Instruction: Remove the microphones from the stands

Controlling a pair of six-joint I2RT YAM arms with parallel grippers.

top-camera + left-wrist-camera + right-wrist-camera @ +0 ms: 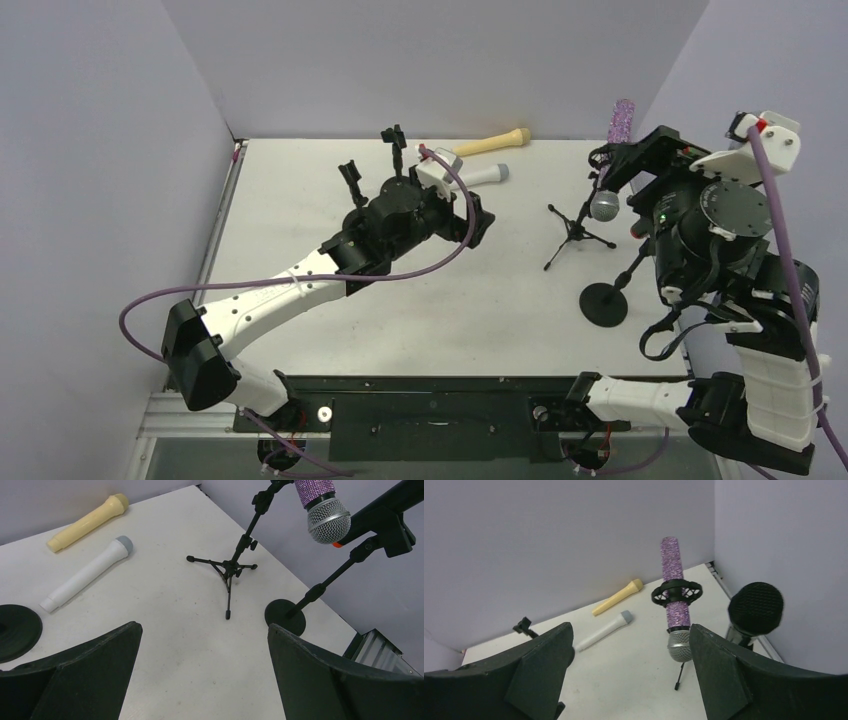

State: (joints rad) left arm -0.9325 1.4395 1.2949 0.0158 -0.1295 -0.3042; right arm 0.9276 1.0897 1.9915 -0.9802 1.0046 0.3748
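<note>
The round-base stand is to my left gripper's right in the top view: I will lower the fingers that way around the pole's collar (622, 281) (315, 592), clear of the black microphone.
A purple glitter microphone (674, 575) hangs head down in the clip of a black tripod stand (575, 230), its silver head (604, 205) above the table. My right gripper (630, 630) is open with nothing between its fingers. The microphone stands just beyond them, close to the right finger (724, 670) and apart from it. In the top view that gripper (607, 160) is next to the microphone (622, 125). My left gripper (203, 626) is open over bare table at the middle (478, 222), facing the tripod stand (230, 570) and the purple microphone (320, 500).
A black microphone (755, 607) sits on a round-base stand (604, 303) right beside the tripod. A white microphone (480, 175) and a yellow one (492, 143) lie at the back. Small black stands (350, 180) rise at the back left. Walls close in at the back and both sides.
</note>
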